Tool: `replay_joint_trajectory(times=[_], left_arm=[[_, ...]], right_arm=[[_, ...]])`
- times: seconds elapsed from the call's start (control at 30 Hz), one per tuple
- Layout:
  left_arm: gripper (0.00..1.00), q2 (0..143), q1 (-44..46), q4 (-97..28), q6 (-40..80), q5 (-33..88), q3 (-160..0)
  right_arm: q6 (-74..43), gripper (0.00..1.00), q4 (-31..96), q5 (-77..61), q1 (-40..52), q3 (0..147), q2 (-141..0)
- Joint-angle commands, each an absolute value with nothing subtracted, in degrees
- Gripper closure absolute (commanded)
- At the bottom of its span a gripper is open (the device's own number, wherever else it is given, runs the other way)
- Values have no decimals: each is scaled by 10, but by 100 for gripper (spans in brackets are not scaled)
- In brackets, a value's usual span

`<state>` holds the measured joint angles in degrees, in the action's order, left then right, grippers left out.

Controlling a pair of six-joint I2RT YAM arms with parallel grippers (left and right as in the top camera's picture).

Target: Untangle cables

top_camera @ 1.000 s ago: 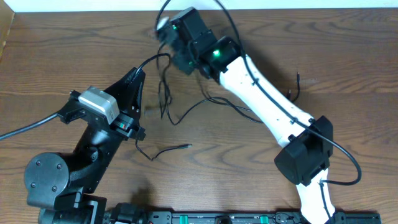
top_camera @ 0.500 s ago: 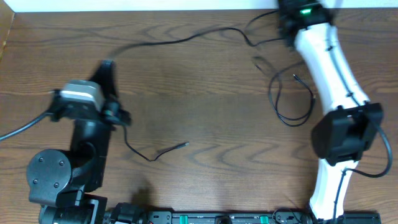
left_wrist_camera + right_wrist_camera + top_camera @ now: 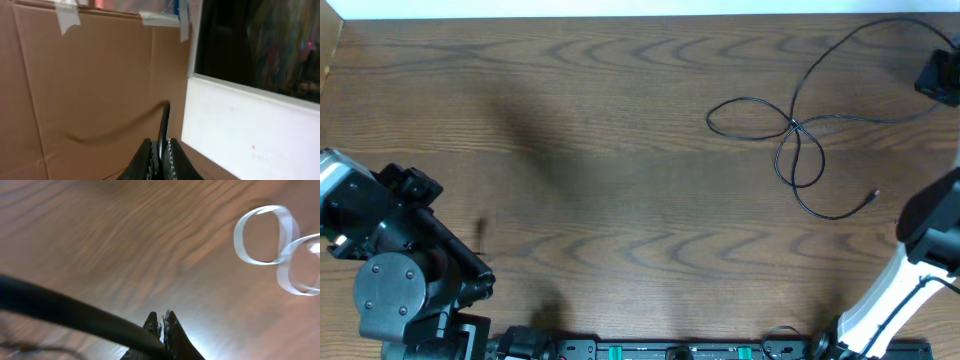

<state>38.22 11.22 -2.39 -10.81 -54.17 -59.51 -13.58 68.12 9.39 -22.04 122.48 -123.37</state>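
Note:
The bare wood short of the loops is an empty spot to release the second cable, so my left gripper will next swing over it, toward the right in the overhead view.
A thin black cable [image 3: 798, 128] lies in loose loops on the right part of the table, one plug end [image 3: 875, 195] free. Its other end rises toward my right gripper [image 3: 938, 78] at the right edge. In the right wrist view the jaws [image 3: 163, 319] are closed, and a blurred black cable [image 3: 70, 312] runs into them. In the left wrist view my left gripper [image 3: 160, 150] is shut on a second black cable [image 3: 163, 122] that sticks up between the fingers. The left arm [image 3: 390, 240] sits at the lower left, with its fingers hidden in the overhead view.
A cardboard panel [image 3: 90, 85] and a white wall [image 3: 250, 125] fill the left wrist view. Two pale blurred loops [image 3: 265, 235] lie on the wood in the right wrist view. The table's white far edge [image 3: 620, 8] runs along the top.
Both arms have swung apart: the left back to the lower-left corner, the right out to the right edge. The black cable has been drawn rightward and now lies in loops there.

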Motion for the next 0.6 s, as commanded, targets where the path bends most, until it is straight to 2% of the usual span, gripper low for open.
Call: replay_joint_trajectory(times=[0.0, 0.2, 0.27, 0.4, 0.57], left_arm=[[92, 381, 110, -38, -98, -491, -599], [92, 384, 110, -90, -76, -365, -599], [92, 388, 110, -100, -76, -325, -599], [92, 400, 110, -122, -76, -258, -599], [93, 423, 109, -135, -72, -236, -599]], right_arm=[[-121, 99, 679, -109, -219, 1228, -1234], [-9, 99, 665, -343, -197, 1228, -1234], [18, 99, 671, -382, -182, 1228, -1234], [48, 99, 724, -361, -133, 1228, -1234], [50, 99, 826, -279, -67, 1228, -1234]])
